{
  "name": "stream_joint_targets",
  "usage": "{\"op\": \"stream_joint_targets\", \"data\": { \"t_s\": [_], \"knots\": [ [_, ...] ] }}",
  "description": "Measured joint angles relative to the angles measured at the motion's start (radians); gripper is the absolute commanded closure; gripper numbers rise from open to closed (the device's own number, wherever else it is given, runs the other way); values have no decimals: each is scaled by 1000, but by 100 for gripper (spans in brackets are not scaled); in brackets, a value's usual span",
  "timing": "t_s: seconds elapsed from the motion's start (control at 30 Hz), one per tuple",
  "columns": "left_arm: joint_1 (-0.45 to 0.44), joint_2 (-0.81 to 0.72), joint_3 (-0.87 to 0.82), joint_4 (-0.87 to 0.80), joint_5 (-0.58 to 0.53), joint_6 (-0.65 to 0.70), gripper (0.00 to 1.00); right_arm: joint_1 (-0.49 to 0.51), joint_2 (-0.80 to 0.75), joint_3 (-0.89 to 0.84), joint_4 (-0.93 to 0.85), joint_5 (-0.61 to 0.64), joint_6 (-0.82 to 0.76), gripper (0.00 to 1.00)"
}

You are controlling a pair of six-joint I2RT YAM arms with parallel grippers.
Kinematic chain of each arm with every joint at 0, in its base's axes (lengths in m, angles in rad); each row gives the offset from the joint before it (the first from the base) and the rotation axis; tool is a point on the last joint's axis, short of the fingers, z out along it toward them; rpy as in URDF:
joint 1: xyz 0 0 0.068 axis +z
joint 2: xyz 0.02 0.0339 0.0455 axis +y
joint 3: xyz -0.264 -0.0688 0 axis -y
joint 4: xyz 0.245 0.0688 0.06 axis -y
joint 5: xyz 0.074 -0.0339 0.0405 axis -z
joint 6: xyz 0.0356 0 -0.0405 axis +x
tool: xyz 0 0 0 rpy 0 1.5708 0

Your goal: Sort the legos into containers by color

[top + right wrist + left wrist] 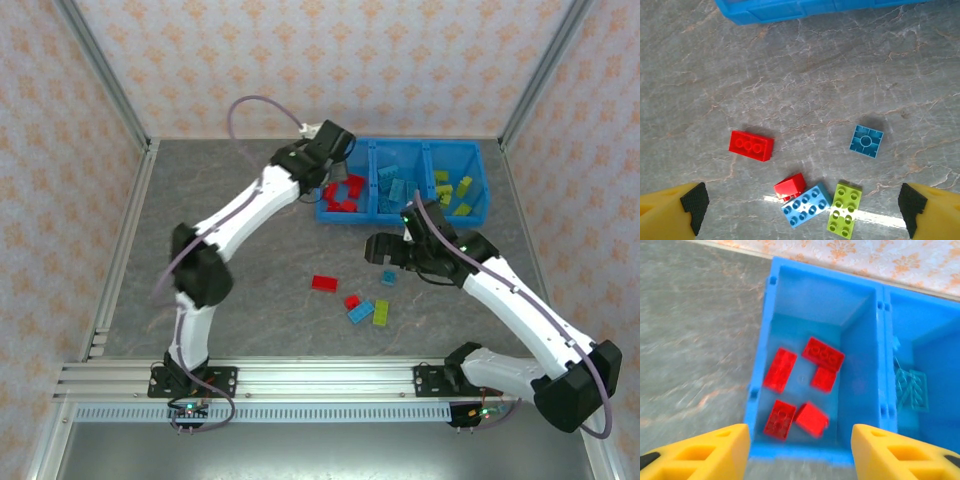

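Note:
The long red brick (751, 145) lies below my right gripper, on the side away from the blue square (866, 141), so next my right gripper will turn and lower sideways onto that brick.
The long blue bin (400, 214) stands at the back of the table with three compartments. Its left one holds several red legos (345, 190), the middle one blue legos (398, 188), the right one yellow-green legos (452, 192). My left gripper (335, 150) hovers over the red compartment (860, 365), open (800, 450) with nothing between its yellow fingers; one red brick (811, 419) below looks blurred. My right gripper (378, 250) hangs open (801, 210) above loose legos: a long red brick (751, 145), a small red one (790, 186), a blue brick (805, 206), a yellow-green brick (844, 214) and an upturned blue square (866, 141).
The loose bricks (360, 300) lie in a cluster mid-table, in front of the bin. A metal frame and patterned walls close in the grey table on three sides. Bare tabletop stretches to the left of the left arm.

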Motion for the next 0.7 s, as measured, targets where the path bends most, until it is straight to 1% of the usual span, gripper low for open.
{"op": "stream_joint_targets", "data": {
  "t_s": [0.07,0.17,0.23,0.3,0.4,0.5,0.57,0.7],
  "knots": [
    [-20,-171,-157,43,5,14,43,31,4,-2,15,22,-32,1],
    [-68,-436,-378,110,4,68,44,106,31,-1,47,58,-93,0],
    [-103,-600,-519,145,0,119,43,174,84,11,64,91,-153,1],
    [-119,-741,-653,159,-9,167,43,245,158,23,101,114,-218,0],
    [-116,-898,-829,164,-25,224,44,319,269,41,141,132,-302,1],
    [-116,-1038,-1001,157,-31,262,43,355,397,85,168,136,-378,6],
    [-116,-1118,-1093,149,-32,276,41,362,480,118,183,136,-420,9],
    [-116,-1252,-1195,132,-23,292,29,366,639,184,195,138,-476,11]
  ]
}}
